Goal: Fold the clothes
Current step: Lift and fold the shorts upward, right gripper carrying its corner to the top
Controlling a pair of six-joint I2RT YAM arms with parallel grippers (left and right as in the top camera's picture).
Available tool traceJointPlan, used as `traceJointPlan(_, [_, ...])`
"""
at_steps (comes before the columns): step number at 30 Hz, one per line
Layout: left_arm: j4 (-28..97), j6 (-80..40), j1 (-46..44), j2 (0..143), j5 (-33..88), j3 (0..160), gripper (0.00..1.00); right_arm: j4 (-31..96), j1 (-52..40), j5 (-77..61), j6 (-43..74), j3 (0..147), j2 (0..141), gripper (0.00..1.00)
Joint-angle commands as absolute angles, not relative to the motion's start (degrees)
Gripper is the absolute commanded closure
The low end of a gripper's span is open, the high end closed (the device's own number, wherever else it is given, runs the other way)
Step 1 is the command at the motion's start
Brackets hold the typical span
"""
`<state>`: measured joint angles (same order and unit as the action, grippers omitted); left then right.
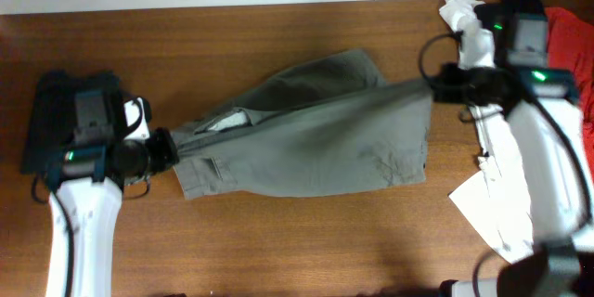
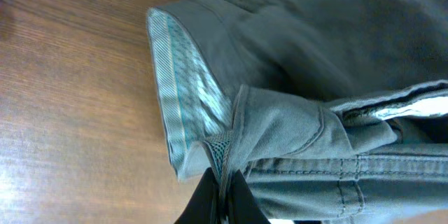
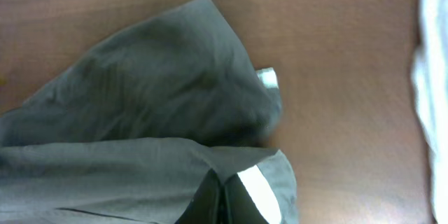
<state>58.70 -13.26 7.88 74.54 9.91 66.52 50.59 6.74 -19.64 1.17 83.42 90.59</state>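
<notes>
My right gripper carries the cloth outward and down over the lower layer's far corner next, since that corner lies uncovered beyond the clothes' lifted edge.
The clothes (image 1: pixel 316 139), a grey-khaki trouser-like garment, lie stretched across the middle of the wooden table. My left gripper (image 1: pixel 172 151) is shut on the waistband end (image 2: pixel 231 147) at the left, the cloth pinched between its black fingers (image 2: pixel 241 199). At the right, my right gripper (image 1: pixel 434 85) is shut on the far corner of the clothes (image 3: pixel 238 164), which is lifted and pulled taut. In the right wrist view the black fingers (image 3: pixel 206 203) clamp a fold of the fabric next to a white tag (image 3: pixel 257 192).
A white garment (image 1: pixel 473 32) and a red garment (image 1: pixel 568 46) lie at the back right under the right arm. More white cloth (image 1: pixel 492 209) lies at the front right. The table's far edge (image 1: pixel 232 5) runs along the top.
</notes>
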Motion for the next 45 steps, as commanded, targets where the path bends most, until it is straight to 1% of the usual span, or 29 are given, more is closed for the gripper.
traceJointPlan(1, [55.44,-16.51,9.06,81.21,-1.34,65.71,1.0,43.97,5.26,-14.41,-0.05,84.44,96.79,0.95])
traceJointPlan(5, [49.84,-19.68,9.08,88.49,-3.05,65.71,1.0,36.42,1.69,-14.26,-1.96,84.44,103.5,0.95])
traceJointPlan(10, [42.78,-21.71,9.08,94.94,-4.8,65.71,1.0,29.54,-0.49,-11.94,-1.96,84.44,108.42,0.94])
traceJointPlan(14, [38.11,-21.87,9.06,98.21,-4.82,65.71,1.0,25.54,-1.28,-11.77,-1.93,84.44,110.78,0.94])
traceJointPlan(16, [36.6,-21.87,9.08,99.53,-4.84,65.71,0.99,24.05,-1.63,-11.77,-1.93,84.44,111.7,0.9])
traceJointPlan(19, [35.14,-21.87,9.08,101.03,-4.97,65.71,0.99,21.58,-2.22,-11.79,-1.93,84.44,112.95,0.89])
traceJointPlan(25, [30.68,-21.87,9.06,104.25,-4.89,65.71,0.99,16.49,-2.96,-11.62,-1.65,84.44,115.13,0.89])
traceJointPlan(26, [30.28,-21.87,9.06,104.66,-4.8,65.71,0.92,16.43,-3.05,-11.64,-1.39,84.44,115.28,0.89])
traceJointPlan(28, [29.95,-21.87,9.06,104.92,-4.64,65.71,0.63,17.12,-3.11,-12.1,-1.02,84.44,115.37,0.88])
traceJointPlan(29, [29.95,-21.85,9.06,104.92,-3.92,65.73,0.55,18.04,-3.11,-12.73,-1.06,84.44,115.37,0.85])
traceJointPlan(31, [30.2,-20.73,9.19,104.4,-1.67,66.67,0.44,21.87,-3.09,-14.0,-1.13,84.44,115.35,0.8])
traceJointPlan(34, [33.17,-19.18,9.28,101.51,0.25,70.76,0.42,27.42,-3.09,-16.14,-1.74,84.44,115.35,0.79])
traceJointPlan(38, [37.43,-19.18,9.28,95.88,0.25,75.75,0.41,31.03,-3.09,-18.41,-1.74,84.44,114.93,0.79])
traceJointPlan(42, [40.64,-19.2,8.97,88.95,1.45,77.19,0.4,33.85,-3.11,-25.8,-1.91,84.47,111.77,0.79])
traceJointPlan(45, [44.1,-19.2,7.99,87.29,3.99,77.19,0.4,36.73,-3.64,-31.83,-4.47,84.47,109.54,0.79])
